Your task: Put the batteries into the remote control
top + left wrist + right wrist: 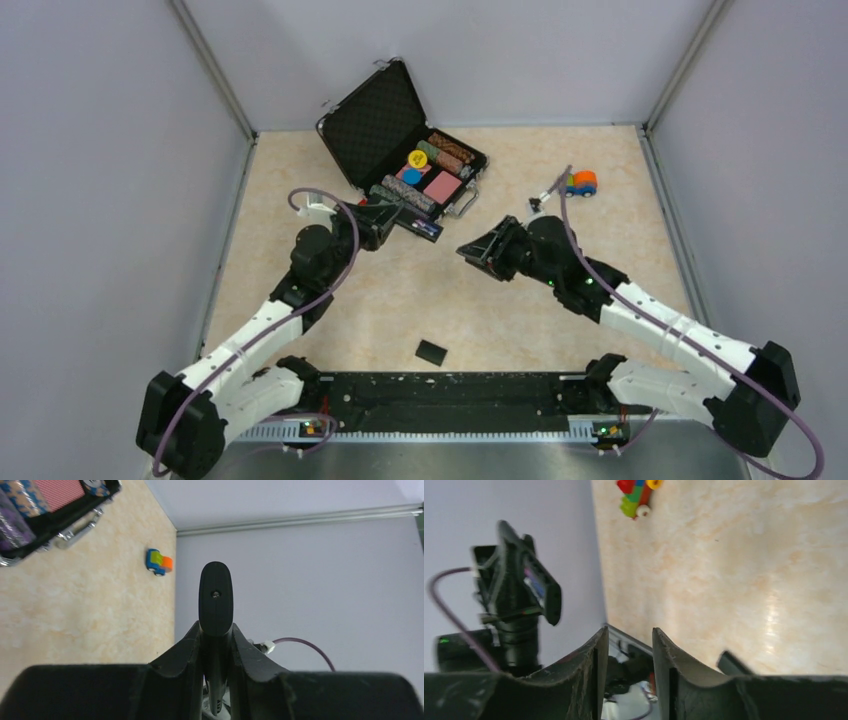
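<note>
The right gripper needs to go back and down and tilt its open fingers downward, so that they are on both sides of the cover piece near the front edge of the table.
My left gripper is shut on the slim black remote control and holds it above the table, just in front of the chip case. In the left wrist view the remote stands edge-on between the jaws of the left gripper. In the right wrist view the remote shows a bluish-purple patch on its face; I cannot tell if that is a battery. My right gripper is open and empty, a short way right of the remote; it also shows in its wrist view. No loose batteries show.
The small flat black cover piece lies on the table near the front; it also shows in the right wrist view. The open black case of poker chips stands at the back. A blue-and-orange toy car sits at the back right. Walls enclose three sides.
</note>
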